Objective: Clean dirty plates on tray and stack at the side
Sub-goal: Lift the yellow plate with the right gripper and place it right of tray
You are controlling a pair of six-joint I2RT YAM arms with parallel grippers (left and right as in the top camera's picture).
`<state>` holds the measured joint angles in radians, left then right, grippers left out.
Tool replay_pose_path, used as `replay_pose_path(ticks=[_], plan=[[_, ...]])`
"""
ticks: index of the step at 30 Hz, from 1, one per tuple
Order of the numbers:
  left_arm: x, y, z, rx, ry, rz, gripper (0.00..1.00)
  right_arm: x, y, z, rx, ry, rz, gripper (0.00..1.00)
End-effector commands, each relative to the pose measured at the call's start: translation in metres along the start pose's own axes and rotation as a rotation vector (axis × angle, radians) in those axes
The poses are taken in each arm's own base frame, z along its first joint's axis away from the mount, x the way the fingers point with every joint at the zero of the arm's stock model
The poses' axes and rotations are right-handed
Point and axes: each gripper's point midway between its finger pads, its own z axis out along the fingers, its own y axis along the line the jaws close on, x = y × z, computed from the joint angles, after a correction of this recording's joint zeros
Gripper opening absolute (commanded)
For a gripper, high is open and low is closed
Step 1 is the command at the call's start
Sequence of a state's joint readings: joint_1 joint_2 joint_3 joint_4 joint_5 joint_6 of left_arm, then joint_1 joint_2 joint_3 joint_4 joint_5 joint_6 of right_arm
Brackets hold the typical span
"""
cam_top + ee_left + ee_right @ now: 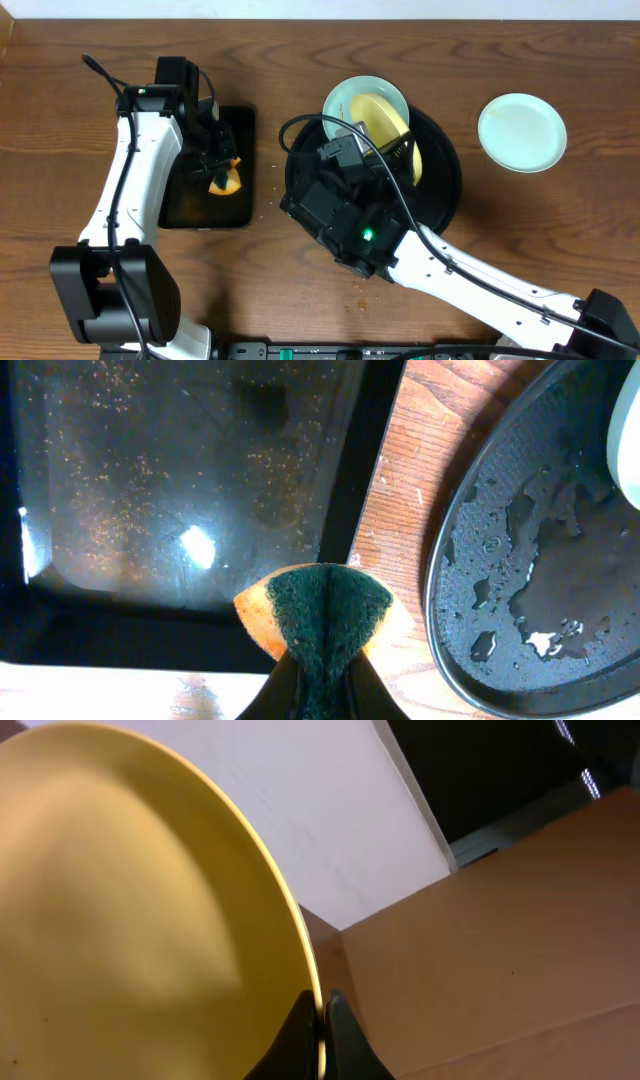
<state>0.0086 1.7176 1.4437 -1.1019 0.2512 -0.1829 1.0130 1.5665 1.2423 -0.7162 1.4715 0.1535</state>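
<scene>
The yellow plate will next be turned level by my right gripper and carried past the round tray and down onto the pale plate atop the table (522, 133), because the stack starts there.
Above the round black tray (448, 192), a pale yellow plate (382, 118) is lifted and tilted, and my right gripper (398, 152) is shut on its rim. The right wrist view shows that yellow plate (130, 910) filling the left side, its edge pinched by the right gripper (322, 1008). A pale blue-white plate (352, 94) lies at the tray's far rim, partly under the yellow one. Another pale plate (522, 132) lies on the table to the right. My left gripper (221, 172) is shut on an orange and green sponge (322, 610) over the rectangular tray.
The rectangular black tray (240, 125) sits at the left, its floor (180, 480) speckled with crumbs. The round tray's surface (540, 560) is wet with puddles. Crumbs dot the wood between the two trays. My right arm crosses the table's front right.
</scene>
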Motion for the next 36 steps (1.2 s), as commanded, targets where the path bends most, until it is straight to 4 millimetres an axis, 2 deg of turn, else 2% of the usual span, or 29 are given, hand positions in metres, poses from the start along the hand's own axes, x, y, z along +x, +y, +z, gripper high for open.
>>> replay_pose_path(ticks=[1,2,3,4,6,7,9,13,14,15,17,20,21,23,24,26,28,29,32,35,36], plan=[[0.003,0.004,0.003,-0.016,0.01,0.002,0.08,-0.002,-0.005,0.005,0.019,0.007,0.075,0.01],[0.003,0.004,0.003,-0.016,0.01,0.002,0.08,0.001,0.008,0.009,-0.061,0.033,0.112,0.01],[0.003,0.004,0.003,-0.016,0.01,0.002,0.08,0.005,0.037,0.01,-0.23,0.075,0.148,0.01],[0.003,0.004,0.003,-0.016,0.01,0.003,0.08,0.007,0.044,0.011,-0.271,0.085,0.126,0.01],[0.003,0.004,0.003,-0.016,0.013,0.002,0.08,0.011,0.019,0.022,-0.131,0.088,0.135,0.01],[0.004,0.004,0.003,-0.017,0.014,0.001,0.08,0.009,0.015,0.028,-0.135,0.1,0.205,0.01],[0.003,0.004,0.003,-0.017,0.014,0.002,0.08,0.012,0.044,0.038,-0.371,0.148,0.172,0.01],[0.004,0.004,0.003,-0.016,0.014,0.002,0.08,0.037,0.061,0.082,-0.663,0.317,0.365,0.01],[0.004,0.004,0.003,-0.016,0.014,0.002,0.08,0.05,0.057,0.105,-0.752,0.375,0.464,0.01],[0.004,0.004,0.003,-0.017,0.014,0.002,0.08,0.057,0.051,0.117,-0.774,0.4,0.512,0.01],[0.004,0.004,0.003,-0.016,0.014,0.002,0.08,0.092,0.021,0.162,-0.771,0.476,0.666,0.01],[0.003,0.004,0.003,-0.016,0.013,0.002,0.08,0.136,-0.019,0.204,-0.699,0.529,0.794,0.01],[0.003,0.004,0.003,-0.016,0.011,0.003,0.08,0.169,-0.044,0.228,-0.628,0.562,0.853,0.01],[0.003,0.004,0.003,-0.016,0.01,0.003,0.08,0.207,-0.067,0.248,-0.541,0.607,0.912,0.01],[0.002,0.004,0.003,-0.015,0.009,0.003,0.08,0.233,-0.077,0.26,-0.494,0.639,0.943,0.01],[0.002,0.004,0.003,-0.015,0.009,0.003,0.08,0.256,-0.08,0.269,-0.481,0.665,0.966,0.01],[0.002,0.004,0.003,-0.015,0.007,0.003,0.08,0.28,-0.074,0.28,-0.503,0.693,1.0,0.01],[0.002,0.004,0.003,-0.015,0.006,0.004,0.08,0.297,-0.066,0.287,-0.509,0.718,1.019,0.01],[0.002,0.004,0.003,-0.015,0.008,0.004,0.08,0.325,-0.047,0.298,-0.509,0.768,1.028,0.01],[0.002,0.004,0.003,-0.015,0.007,0.004,0.08,0.331,-0.032,0.301,-0.535,0.78,1.033,0.03],[0.002,0.004,0.003,-0.015,0.007,0.004,0.08,0.329,-0.028,0.302,-0.555,0.776,1.038,0.1]])
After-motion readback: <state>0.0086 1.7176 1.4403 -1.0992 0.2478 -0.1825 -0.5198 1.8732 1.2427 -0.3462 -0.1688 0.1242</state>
